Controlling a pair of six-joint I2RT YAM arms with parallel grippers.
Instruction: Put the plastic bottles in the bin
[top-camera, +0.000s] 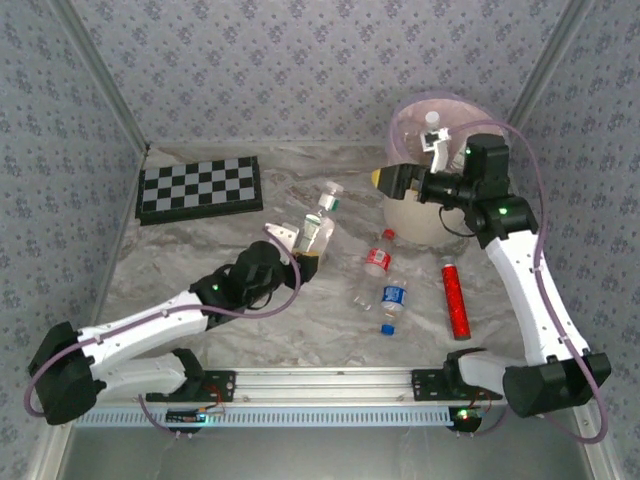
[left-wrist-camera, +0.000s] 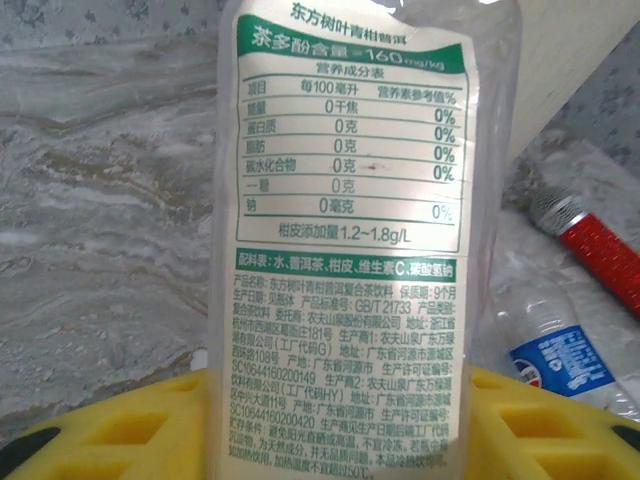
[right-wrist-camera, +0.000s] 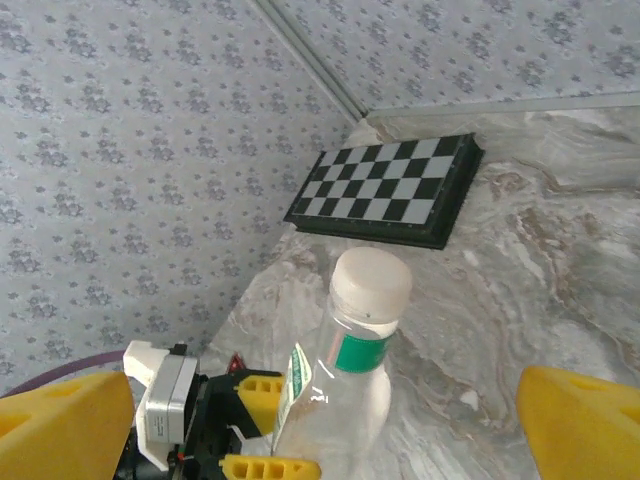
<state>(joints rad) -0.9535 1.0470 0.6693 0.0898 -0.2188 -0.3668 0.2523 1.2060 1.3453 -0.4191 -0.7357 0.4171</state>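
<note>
The robot's open right gripper needs to reach away from the bin (top-camera: 445, 215) next and close around the held bottle's white cap (top-camera: 333, 187), because the cap stands ahead, toward the chessboard.
My left gripper (top-camera: 303, 252) is shut on a clear plastic bottle (top-camera: 320, 222) with a green-and-white label and a white cap, held above the table's middle. In the left wrist view that bottle (left-wrist-camera: 350, 230) stands between my yellow fingers (left-wrist-camera: 110, 430). My right gripper (top-camera: 379, 179) hangs open by the left side of the bin (top-camera: 445, 215), pointing at the held bottle (right-wrist-camera: 350, 370); its yellow fingertips (right-wrist-camera: 60, 420) stand wide apart with nothing between them. Two more bottles lie on the table, one red-labelled (top-camera: 373, 268) and one blue-labelled (top-camera: 393, 300). A white-capped bottle (top-camera: 432, 125) shows inside the bin.
A slim red cylinder (top-camera: 457, 300) lies right of the loose bottles. A folded chessboard (top-camera: 200, 188) sits at the back left, near the wall. Patterned walls close in the table on three sides.
</note>
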